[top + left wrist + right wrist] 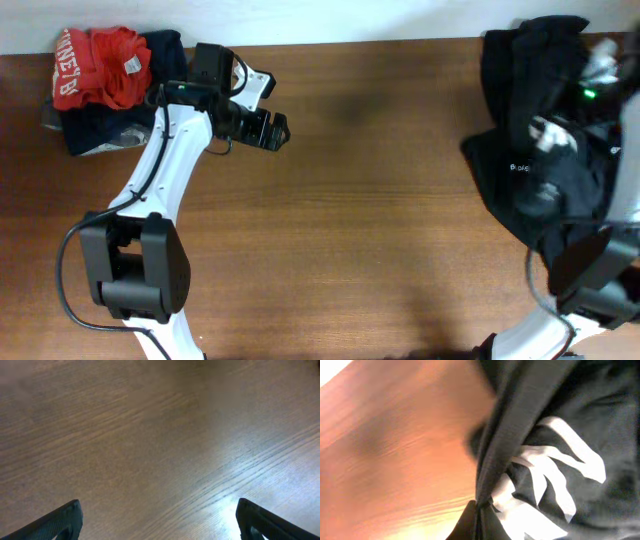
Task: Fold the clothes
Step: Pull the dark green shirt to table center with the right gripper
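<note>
I will next move my right gripper to the left in the overhead view, over the bare wood between the piles, and let go of the fold, as this space is clear.
A heap of black T-shirts (545, 120) lies at the right end of the table; one has a small white logo (518, 168). My right gripper (479, 510) is shut on a fold of black T-shirt cloth (505, 430) with big white letters (555, 485) and holds it up from the heap. In the overhead view the right arm (590, 95) is above the cloth, partly out of the frame. My left gripper (275, 130) is open and empty over bare wood, right of a pile with a red garment (105, 65) and a navy one (110, 125).
The wooden table (350, 230) stretches between the two piles. The left arm's base (135, 270) stands at the front left and the right arm's base (590, 270) at the front right. The left wrist view shows only wood (160, 445).
</note>
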Available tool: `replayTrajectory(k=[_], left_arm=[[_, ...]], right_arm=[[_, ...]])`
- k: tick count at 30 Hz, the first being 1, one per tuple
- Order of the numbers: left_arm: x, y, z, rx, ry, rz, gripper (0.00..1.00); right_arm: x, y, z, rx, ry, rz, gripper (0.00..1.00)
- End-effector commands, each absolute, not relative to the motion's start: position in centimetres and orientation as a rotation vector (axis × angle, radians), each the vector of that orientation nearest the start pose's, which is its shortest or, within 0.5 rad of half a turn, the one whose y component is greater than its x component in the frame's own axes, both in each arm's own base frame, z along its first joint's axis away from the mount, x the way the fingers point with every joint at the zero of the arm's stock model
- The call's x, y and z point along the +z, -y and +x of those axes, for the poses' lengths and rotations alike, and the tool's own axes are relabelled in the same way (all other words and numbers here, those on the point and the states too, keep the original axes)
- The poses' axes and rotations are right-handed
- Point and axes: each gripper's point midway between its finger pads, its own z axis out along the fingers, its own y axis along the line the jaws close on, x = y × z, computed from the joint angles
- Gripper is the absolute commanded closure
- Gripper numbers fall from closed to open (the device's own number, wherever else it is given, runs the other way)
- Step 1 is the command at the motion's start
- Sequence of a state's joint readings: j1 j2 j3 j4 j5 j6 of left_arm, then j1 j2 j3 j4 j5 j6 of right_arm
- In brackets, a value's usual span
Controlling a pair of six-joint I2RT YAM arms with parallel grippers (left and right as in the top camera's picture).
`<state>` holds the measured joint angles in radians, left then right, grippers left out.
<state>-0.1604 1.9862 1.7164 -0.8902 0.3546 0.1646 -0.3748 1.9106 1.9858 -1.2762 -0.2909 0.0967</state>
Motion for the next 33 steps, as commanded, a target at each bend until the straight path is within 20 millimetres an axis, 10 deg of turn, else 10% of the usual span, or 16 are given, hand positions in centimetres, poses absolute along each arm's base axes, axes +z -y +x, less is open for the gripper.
replayTrajectory(k=[1, 15, 26, 33], left_arm=[[16.9, 12.3, 46.9, -0.484, -2.574, 0.506, 0.05], [27.2, 1.4, 46.8, -0.349, -2.435, 0.234, 0.05], [26.9, -0.7, 45.8, -0.336, -2.477, 0.166, 0.05], [26.7, -1.1, 45.9, -0.304, -2.484, 0.156, 0.05]], right_arm=[[25.4, 3.1, 43.1, 0.428, -2.627, 0.285, 0.96], [28.4, -17.7, 44.3, 0.579, -2.483, -0.17, 0.96], [30.0, -26.2, 43.7, 0.593, -2.356, -0.237, 0.96], [29.4, -29.6, 47.8, 0.51, -2.209, -0.189, 0.96]])
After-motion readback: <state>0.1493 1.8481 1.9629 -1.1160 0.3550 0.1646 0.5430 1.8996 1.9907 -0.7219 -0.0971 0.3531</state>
